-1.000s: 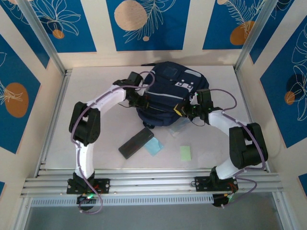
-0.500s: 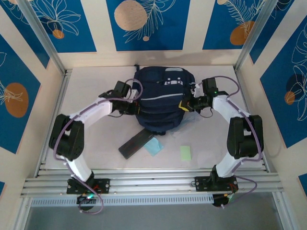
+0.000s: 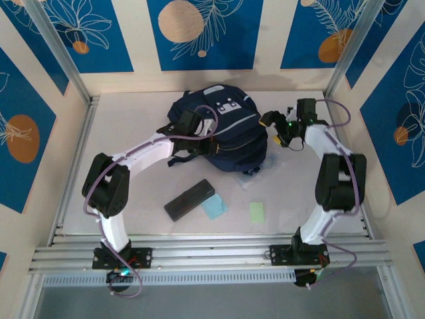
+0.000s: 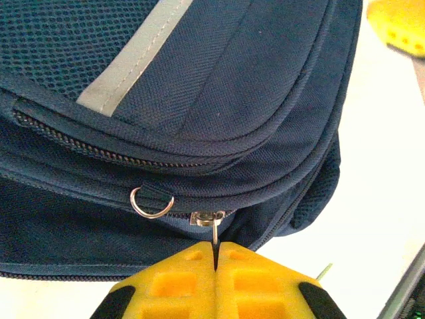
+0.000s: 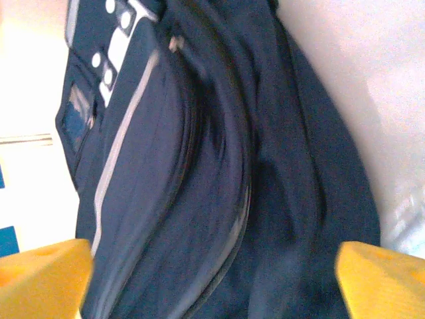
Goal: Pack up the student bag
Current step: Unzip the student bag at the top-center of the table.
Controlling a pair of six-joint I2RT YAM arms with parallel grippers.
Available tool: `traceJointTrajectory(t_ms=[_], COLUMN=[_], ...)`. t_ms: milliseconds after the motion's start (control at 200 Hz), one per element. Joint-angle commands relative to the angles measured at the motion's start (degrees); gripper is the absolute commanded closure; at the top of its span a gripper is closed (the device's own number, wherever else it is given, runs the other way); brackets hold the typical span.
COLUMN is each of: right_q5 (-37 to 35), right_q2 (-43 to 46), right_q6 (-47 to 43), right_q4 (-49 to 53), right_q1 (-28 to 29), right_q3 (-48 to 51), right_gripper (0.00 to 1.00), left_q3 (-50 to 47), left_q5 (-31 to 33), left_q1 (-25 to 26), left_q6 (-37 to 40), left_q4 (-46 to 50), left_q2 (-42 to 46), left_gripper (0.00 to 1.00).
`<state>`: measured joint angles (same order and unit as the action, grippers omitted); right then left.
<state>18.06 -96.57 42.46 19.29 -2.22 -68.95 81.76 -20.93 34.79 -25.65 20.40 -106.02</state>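
My left gripper is going to come away from the zipper pull next and then move open over the dark case, because the case and card are still outside the bag (image 3: 226, 129).
The student bag (image 3: 226, 129), dark navy with pale grey stripes, lies at the back middle of the table. My left gripper (image 3: 190, 125) is at the bag's left side. In the left wrist view, the left gripper (image 4: 216, 258) is shut on the metal zipper pull (image 4: 216, 232) of the student bag (image 4: 199, 86), beside a small metal ring (image 4: 151, 205). My right gripper (image 3: 273, 127) hangs open just off the bag's right side. In the right wrist view, the right gripper (image 5: 212, 286) has its yellow fingers (image 5: 382, 279) spread wide, with the student bag (image 5: 212, 166) beyond them.
A slim black case (image 3: 189, 199), a pale blue card (image 3: 214, 207) and a green note (image 3: 257, 212) lie on the table in front of the bag. A clear flat item (image 3: 251, 170) pokes out under the bag's near right edge. Walls close both sides.
The right gripper has opened, let go of the bag and drawn back to the right. The bag has swung round, and the left gripper, still shut, has moved right with it.
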Motion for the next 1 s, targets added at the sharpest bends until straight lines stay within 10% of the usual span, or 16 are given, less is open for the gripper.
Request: traceJointTrajectory(t_ms=[0,445,495,565,765,995], right_q5=[-1.3,-2.6,-3.0,-3.6,-5.6,-5.6], right_q2=[9.3,7.5,5.4,3.5,6.7,10.1], right_q6=[5.6,27.2,28.5,29.3,24.7,22.6], right_q4=[-2.4,-27.1,-30.5,-33.2,-28.1,-24.1], right_q1=[1.3,14.5,14.5,14.1,15.0,15.5], right_q3=[8.8,25.9,25.8,25.2,22.6,23.4], right_gripper=[0.01,0.06,0.30,1.00,1.00,1.00], left_q3=[5.5,6.7,6.3,4.8,-1.9,2.4], left_q5=[-2.6,-4.6,-4.7,-4.8,2.0,29.5], left_q1=[0.4,0.3,0.3,0.1,-4.5,-14.9], left_q6=[-0.9,-1.9,-2.0,-2.3,2.8,22.8], left_q4=[-2.1,-3.0,-3.3,-4.0,-2.4,11.8], left_q2=[-1.1,-0.3,-0.1,0.7,3.7,1.1], left_gripper=[1.00,1.00,1.00,1.00,1.00,1.00])
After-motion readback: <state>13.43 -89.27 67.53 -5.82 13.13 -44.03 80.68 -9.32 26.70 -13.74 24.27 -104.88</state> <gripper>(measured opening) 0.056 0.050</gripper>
